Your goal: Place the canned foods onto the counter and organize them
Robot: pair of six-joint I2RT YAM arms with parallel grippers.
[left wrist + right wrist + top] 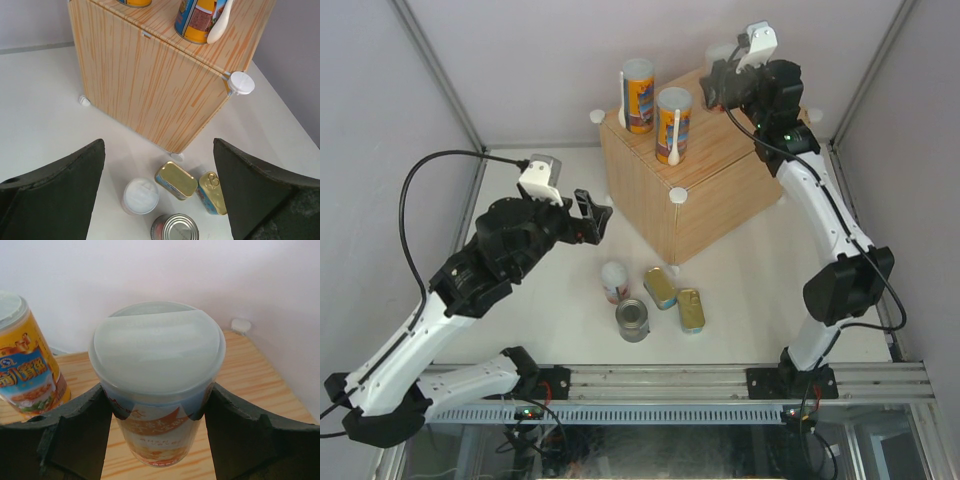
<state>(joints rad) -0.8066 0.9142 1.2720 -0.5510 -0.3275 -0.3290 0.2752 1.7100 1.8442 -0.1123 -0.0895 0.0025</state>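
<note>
The right gripper swings left in the top view next onto the bare wood of the counter beside the orange-blue tubes and releases there, since that spot is empty.
The wood-grain counter (705,190) stands at the back with two orange-blue tubes (638,95) (673,125) with white spoons on top. My right gripper (725,88) is shut on a white-red, white-lidded tube (157,375), upright over the counter's back corner; I cannot tell whether it rests on the wood. On the table lie another white-lidded tube (141,196), a silver-topped can (175,229) and two gold tins (176,179) (214,192). My left gripper (159,200) is open and empty above them, left of the counter (150,85).
White round caps mark the counter corners (241,82). In the right wrist view one orange-blue tube (27,370) stands just left of the held tube, and the wall is close behind. Grey walls enclose the table on three sides.
</note>
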